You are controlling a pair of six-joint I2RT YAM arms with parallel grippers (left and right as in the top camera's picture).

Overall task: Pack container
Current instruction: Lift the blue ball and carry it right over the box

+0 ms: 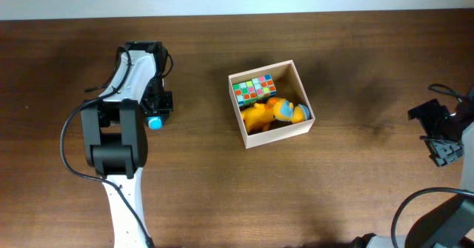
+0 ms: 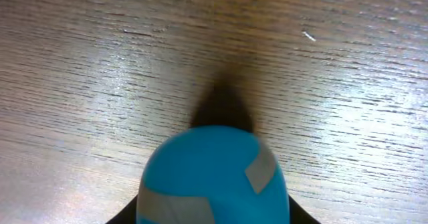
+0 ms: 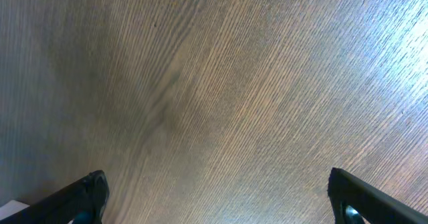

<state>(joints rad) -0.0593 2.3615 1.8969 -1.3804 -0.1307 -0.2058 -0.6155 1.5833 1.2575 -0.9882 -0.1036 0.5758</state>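
Next, my left gripper lifts and swings it over the container's far corner beside the checkered cube (image 1: 254, 89).
The container (image 1: 299, 78) is a cream-walled square box at the table's centre. It holds a colourful checkered cube (image 1: 254, 89) and an orange toy with a blue part (image 1: 270, 113). My left gripper (image 1: 155, 121) is at the left of the table, well left of the container, shut on a blue ball with grey patches (image 2: 212, 177). The ball fills the lower middle of the left wrist view and is held above the wood. My right gripper (image 1: 442, 141) is at the far right edge, open and empty, its fingertips wide apart over bare wood (image 3: 214, 190).
The brown wooden table (image 1: 222, 189) stretches around the container. The left arm's black and white body (image 1: 115, 141) lies along the left side. The right arm's base and cables (image 1: 444, 218) sit at the lower right corner.
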